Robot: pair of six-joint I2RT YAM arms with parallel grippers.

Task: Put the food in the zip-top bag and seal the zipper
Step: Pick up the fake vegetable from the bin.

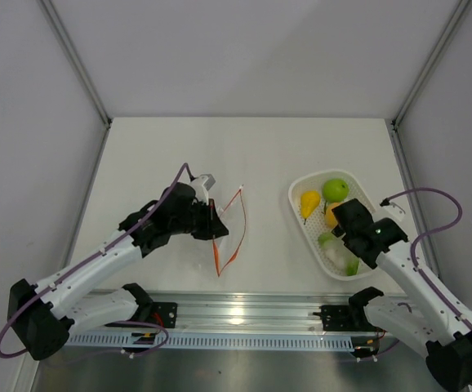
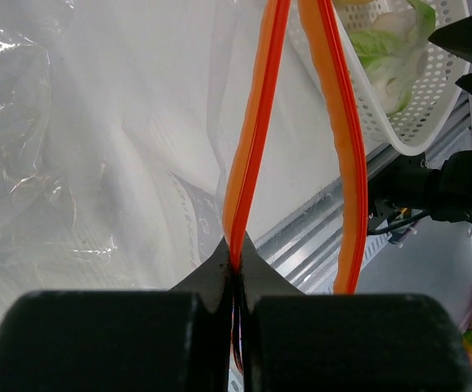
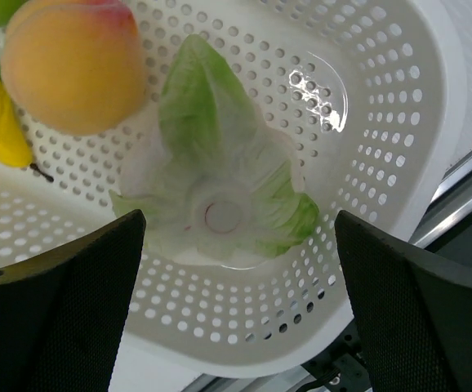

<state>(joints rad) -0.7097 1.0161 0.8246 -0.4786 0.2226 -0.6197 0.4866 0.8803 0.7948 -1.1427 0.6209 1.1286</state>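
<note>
The right gripper will next go down into the white basket [image 1: 300,193] and bring its open fingers around the cauliflower's pale stem end, since the cauliflower lies below them.
The clear zip-top bag [image 1: 229,229] lies mid-table with its mouth open, its orange zipper [image 1: 219,260] forming a loop. My left gripper [image 1: 216,220] is shut on one side of the zipper strip [image 2: 248,175]; the other strip [image 2: 344,147] hangs free beside it. The food sits in the white basket [image 1: 300,193]: yellow pear [image 1: 309,202], green apple [image 1: 335,189], orange fruit [image 3: 69,65] and a white cauliflower with green leaves [image 3: 220,188]. My right gripper [image 3: 240,245] is open above the cauliflower in the basket [image 3: 399,122], touching nothing.
A metal rail [image 1: 236,314] runs along the table's near edge, holding both arm bases. Grey walls close in the table at left, right and back.
</note>
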